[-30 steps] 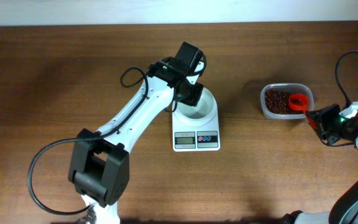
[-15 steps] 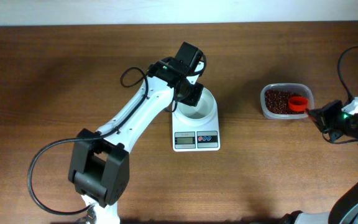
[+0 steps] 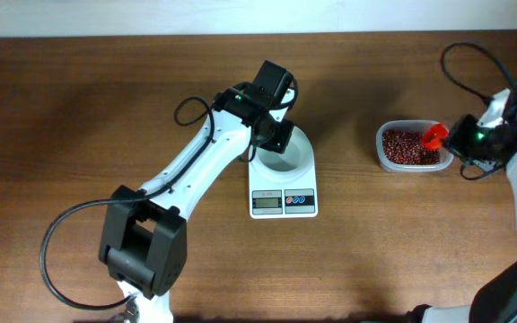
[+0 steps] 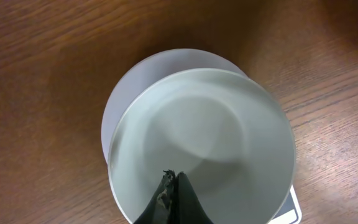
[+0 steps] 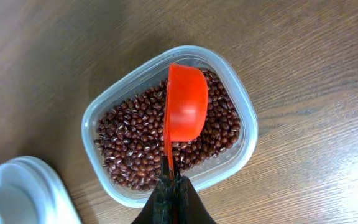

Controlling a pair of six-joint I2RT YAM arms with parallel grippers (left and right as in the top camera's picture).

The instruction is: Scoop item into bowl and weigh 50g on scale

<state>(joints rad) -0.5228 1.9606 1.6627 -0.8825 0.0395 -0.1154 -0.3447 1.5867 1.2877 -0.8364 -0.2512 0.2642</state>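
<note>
I should next lower my right gripper and turn it over the clear tub (image 3: 382, 160), to bring the red scoop down onto the beans (image 3: 404, 146).
The white bowl (image 3: 287, 154) stands empty on the white scale (image 3: 283, 201). In the left wrist view the bowl (image 4: 216, 124) fills the middle of the frame, with table around it and a corner of the scale (image 4: 294, 210) showing. My left gripper (image 3: 276, 135) is shut, its tips (image 4: 173, 176) over the bowl's inside near the rim, nothing seen between them. The red-brown beans (image 3: 404, 146) (image 5: 135, 146) lie in a clear plastic tub (image 3: 382, 160) (image 5: 248, 134). My right gripper (image 3: 460, 136) (image 5: 171, 182) is shut on the handle of a red scoop (image 3: 433, 136) (image 5: 186, 102). The scoop hangs over the beans, turned on its side; no beans show in it.
The scale's display and its red and blue buttons (image 3: 299, 199) face the front edge. The left arm (image 3: 187, 175) stretches from its base at the lower left to the bowl. A black cable (image 3: 465, 58) loops above the right arm. The bowl shows at the lower left of the right wrist view (image 5: 17, 193).
My right gripper has swung from right of the tub toward the far side and turned, carrying the scoop to the tub's far right corner. The left arm and bowl have not moved.
</note>
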